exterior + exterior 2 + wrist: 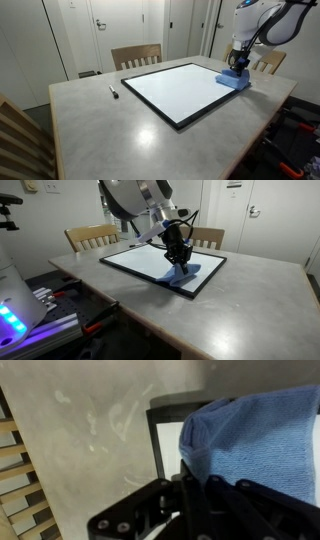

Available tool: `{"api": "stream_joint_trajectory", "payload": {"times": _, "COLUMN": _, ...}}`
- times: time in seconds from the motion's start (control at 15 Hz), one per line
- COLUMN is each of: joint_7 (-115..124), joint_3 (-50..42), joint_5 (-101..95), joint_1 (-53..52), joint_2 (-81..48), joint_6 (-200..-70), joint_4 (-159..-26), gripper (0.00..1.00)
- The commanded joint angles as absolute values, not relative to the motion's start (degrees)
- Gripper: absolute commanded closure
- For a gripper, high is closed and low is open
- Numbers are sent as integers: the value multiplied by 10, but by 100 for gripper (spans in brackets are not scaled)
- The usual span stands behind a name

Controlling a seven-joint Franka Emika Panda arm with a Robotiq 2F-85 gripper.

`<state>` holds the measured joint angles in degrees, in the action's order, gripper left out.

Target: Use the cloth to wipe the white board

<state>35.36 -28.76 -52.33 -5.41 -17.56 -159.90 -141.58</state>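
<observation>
The cloth already lies on the board, so next I should keep my gripper upright over the board's cloth-covered corner (181, 279) (228, 445) and open its fingers to release the fold.
A white board with a black frame (180, 88) lies flat on the grey table, seen in both exterior views (150, 258). A blue cloth (234, 80) lies on one corner of the board; it also shows in an exterior view (182, 276) and in the wrist view (255, 445). My gripper (238, 66) is upright over that corner, fingers shut on a fold of the cloth (178, 260). In the wrist view the closed fingers (190, 485) pinch the cloth's edge beside the board's frame (155, 440).
A black marker (113, 91) lies on the table beside the board. Wooden chairs (136, 55) stand at the far side, another (25, 140) at the near corner. The table edge (130, 310) is close to the board.
</observation>
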Motion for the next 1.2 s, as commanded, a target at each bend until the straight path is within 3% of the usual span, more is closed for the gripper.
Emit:
{"api": "stream_joint_trajectory", "payload": {"times": 0.0, "joint_7": 320, "joint_3": -254, "joint_5": -527, "joint_1": -4, "joint_2": -204, "joint_6": -1614, "joint_4": -1382, "gripper": 99}}
{"api": "stream_joint_trajectory", "payload": {"times": 0.07, "joint_7": 314, "joint_3": -249, "joint_5": -524, "joint_1": 1, "joint_2": -211, "joint_6": -1618, "joint_4": -1377, "gripper": 88}}
{"api": "stream_joint_trajectory", "payload": {"times": 0.13, "joint_7": 309, "joint_3": -243, "joint_5": -523, "joint_1": 9, "joint_2": -217, "joint_6": -1619, "joint_4": -1372, "gripper": 98}}
{"api": "stream_joint_trajectory", "payload": {"times": 0.2, "joint_7": 303, "joint_3": -256, "joint_5": -515, "joint_1": -3, "joint_2": -223, "joint_6": -1626, "joint_4": -1370, "gripper": 97}}
{"api": "stream_joint_trajectory", "payload": {"times": 0.27, "joint_7": 301, "joint_3": -253, "joint_5": -516, "joint_1": 3, "joint_2": -226, "joint_6": -1628, "joint_4": -1367, "gripper": 68}}
{"api": "stream_joint_trajectory", "payload": {"times": 0.4, "joint_7": 304, "joint_3": -255, "joint_5": -518, "joint_1": 2, "joint_2": -228, "joint_6": -1631, "joint_4": -1363, "gripper": 69}}
{"api": "stream_joint_trajectory", "payload": {"times": 0.93, "joint_7": 317, "joint_3": -265, "joint_5": -535, "joint_1": -21, "joint_2": -190, "joint_6": -1593, "joint_4": -1353, "gripper": 12}}
{"api": "stream_joint_trajectory", "payload": {"times": 1.13, "joint_7": 288, "joint_3": -229, "joint_5": -518, "joint_1": -7, "joint_2": -141, "joint_6": -1546, "joint_4": -1366, "gripper": 0}}
